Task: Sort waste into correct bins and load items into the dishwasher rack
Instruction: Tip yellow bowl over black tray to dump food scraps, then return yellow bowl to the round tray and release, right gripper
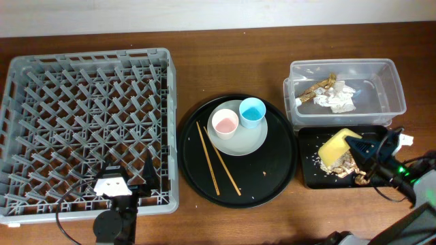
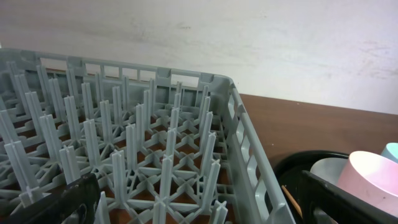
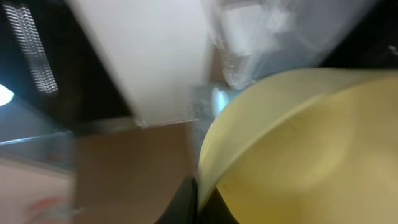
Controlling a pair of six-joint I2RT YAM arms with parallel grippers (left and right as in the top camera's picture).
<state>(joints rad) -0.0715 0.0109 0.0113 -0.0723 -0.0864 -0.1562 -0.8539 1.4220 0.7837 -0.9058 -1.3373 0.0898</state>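
Note:
My right gripper next levels the bowl (image 1: 335, 147), carries it toward the chopsticks and releases it on the round tray's bare near part. Scraps lie spilled below.
My right gripper (image 1: 355, 144) is shut on the rim of the yellow bowl (image 1: 335, 147) and holds it tipped over the shallow black tray (image 1: 308, 178), where beige food scraps (image 1: 344, 167) lie. The bowl fills the lower right of the right wrist view (image 3: 298, 149). The clear tub (image 1: 388, 82) holds the white-silver paper wad (image 1: 339, 99) and the gold-brown wrapper (image 1: 317, 88). The pink cup (image 1: 224, 123) and blue cup (image 1: 252, 111) stand on the white plate (image 1: 246, 143). The chopsticks (image 1: 216, 161) lie beside it. My left gripper (image 1: 129, 178) is open and empty over the grey rack's (image 1: 82, 88) front edge.
The plate, cups and chopsticks rest on a large round black tray (image 1: 272, 184) in the middle. The rack (image 2: 143, 143) fills the left side. A white wall runs along the far edge of the brown table (image 1: 225, 61).

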